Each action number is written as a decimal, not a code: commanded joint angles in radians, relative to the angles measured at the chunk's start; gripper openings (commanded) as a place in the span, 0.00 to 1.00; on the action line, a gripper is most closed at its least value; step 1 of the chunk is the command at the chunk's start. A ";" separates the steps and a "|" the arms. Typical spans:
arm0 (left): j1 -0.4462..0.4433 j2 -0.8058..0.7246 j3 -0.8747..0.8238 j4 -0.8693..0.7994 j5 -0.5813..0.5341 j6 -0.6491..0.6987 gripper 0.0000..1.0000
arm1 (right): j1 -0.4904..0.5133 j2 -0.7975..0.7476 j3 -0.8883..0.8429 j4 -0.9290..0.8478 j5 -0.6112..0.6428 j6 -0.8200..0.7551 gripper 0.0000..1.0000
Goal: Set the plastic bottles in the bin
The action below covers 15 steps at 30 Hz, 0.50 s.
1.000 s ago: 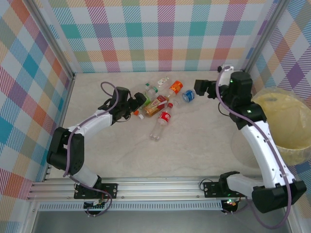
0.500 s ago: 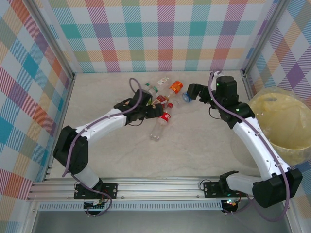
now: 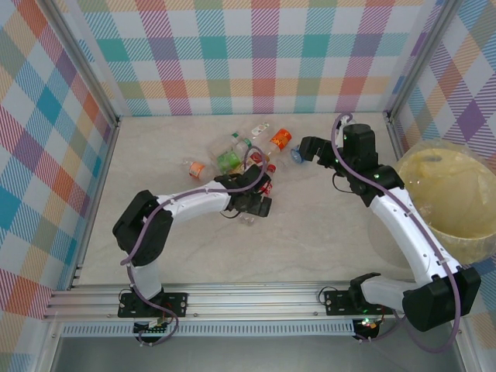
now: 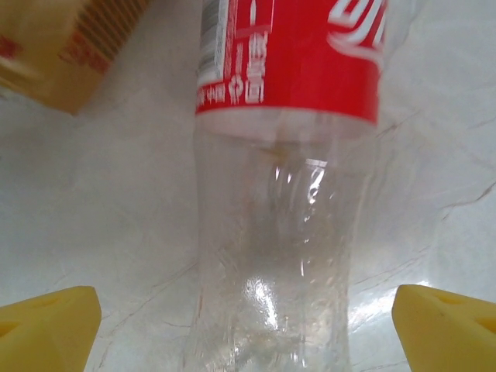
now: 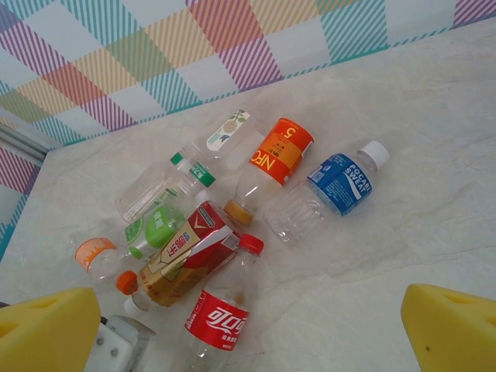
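Note:
Next, my left gripper lowers onto the clear lower body of the red-labelled bottle, which lies between its open fingers, and closes across the bottle's sides.
Several plastic bottles lie in a cluster at the back middle of the table. My left gripper [image 3: 254, 203] [image 4: 248, 333] is open and straddles the clear lower body of a red-labelled bottle [image 4: 291, 54] [image 5: 217, 319] [image 3: 266, 184]. Its yellow fingertips [image 4: 46, 325] stand apart from the bottle's sides. My right gripper [image 3: 306, 147] [image 5: 248, 333] hangs open and holds nothing, just right of a blue-labelled bottle [image 3: 299, 154] [image 5: 339, 184]. An orange-labelled bottle [image 5: 280, 151] and a green-labelled one [image 5: 159, 225] lie further back. The pale-yellow bin [image 3: 465, 232] stands at the far right.
A red-and-gold carton-shaped bottle [image 5: 182, 260] rests against the red-labelled bottle's neck. A small orange-banded bottle [image 3: 195, 168] lies at the cluster's left. Checked walls close the table at the back and sides. Bare table lies between the cluster and the bin.
My left gripper has swung right from the left side of the cluster onto the red-labelled bottle. My right gripper has shifted a little left toward the blue bottle.

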 commanded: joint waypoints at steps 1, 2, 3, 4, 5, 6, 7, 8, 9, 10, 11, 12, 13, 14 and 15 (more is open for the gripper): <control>-0.023 0.037 -0.014 0.006 -0.012 0.022 0.94 | 0.006 -0.002 -0.007 0.014 0.012 0.017 1.00; -0.026 0.046 -0.019 0.014 -0.023 0.020 0.93 | 0.005 0.001 -0.009 0.013 0.013 0.017 1.00; -0.025 0.052 -0.024 0.023 -0.029 0.016 0.92 | 0.004 0.001 -0.009 0.010 0.016 0.020 1.00; -0.025 0.056 -0.030 0.035 -0.036 0.012 0.90 | 0.006 0.002 -0.009 0.008 0.018 0.022 1.00; -0.025 0.060 -0.036 0.047 -0.040 0.010 0.88 | 0.005 0.001 -0.010 0.008 0.021 0.023 1.00; -0.026 0.065 -0.039 0.054 -0.041 0.010 0.85 | 0.006 0.002 -0.012 0.007 0.024 0.025 1.00; -0.026 0.069 -0.038 0.057 -0.041 0.010 0.84 | 0.004 0.001 -0.013 0.008 0.029 0.027 1.00; -0.025 0.073 -0.040 0.061 -0.042 0.010 0.82 | 0.006 0.001 -0.015 0.007 0.036 0.030 1.00; -0.026 0.078 -0.041 0.064 -0.042 0.010 0.80 | 0.005 0.001 -0.017 0.007 0.044 0.035 1.00; -0.025 0.080 -0.043 0.067 -0.045 0.012 0.78 | 0.006 0.002 -0.018 0.006 0.051 0.043 1.00; -0.025 0.083 -0.045 0.069 -0.046 0.008 0.76 | 0.005 0.001 -0.018 0.004 0.061 0.052 1.00; -0.025 0.085 -0.046 0.070 -0.047 0.006 0.74 | 0.006 0.002 -0.018 0.001 0.074 0.063 1.00; -0.026 0.085 -0.046 0.073 -0.045 0.006 0.73 | 0.005 0.002 -0.018 -0.003 0.086 0.071 1.00; -0.025 0.085 -0.047 0.079 -0.040 0.008 0.71 | 0.004 0.000 -0.017 -0.008 0.097 0.074 1.00; -0.026 0.083 -0.049 0.082 -0.036 0.009 0.69 | 0.006 0.000 -0.017 -0.013 0.107 0.077 1.00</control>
